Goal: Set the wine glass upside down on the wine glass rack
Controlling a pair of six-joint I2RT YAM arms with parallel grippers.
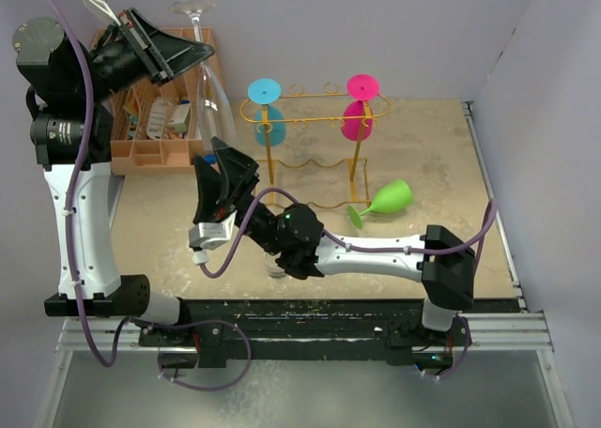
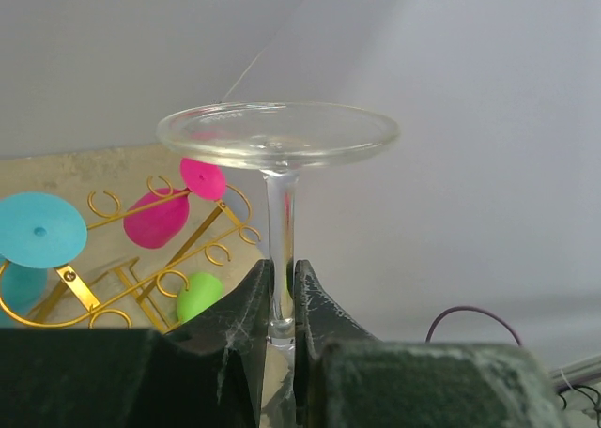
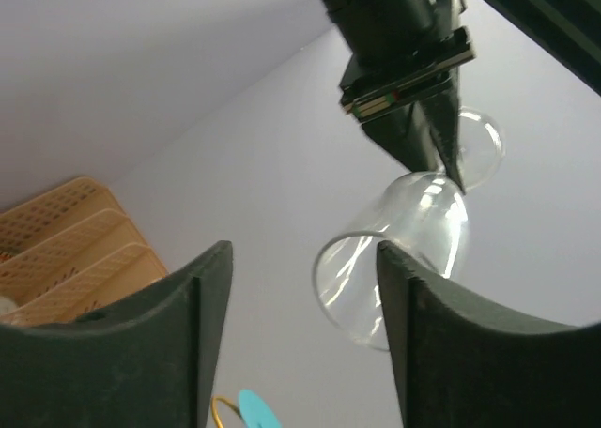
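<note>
My left gripper moves down and rightward in the top view next, slides the clear wine glass's stem into the empty near hook by the blue glass and releases.
The clear wine glass (image 1: 214,107) hangs upside down in the air at the back left, foot (image 2: 277,135) up and bowl (image 3: 424,223) down. My left gripper (image 2: 282,292) is shut on its thin stem, just below the foot. My right gripper (image 1: 233,160) points upward beneath the bowl with its jaws open; in the right wrist view the bowl's rim shows beside my right finger (image 3: 441,334), and I cannot tell if they touch. The golden wire wine glass rack (image 1: 310,119) stands at the back centre, to the right of the held glass.
A blue glass (image 1: 266,109) and a pink glass (image 1: 360,109) hang upside down on the rack. A green glass (image 1: 387,200) lies on its side on the table in front of it. A peach slotted organizer (image 1: 155,128) sits at the back left under my left arm.
</note>
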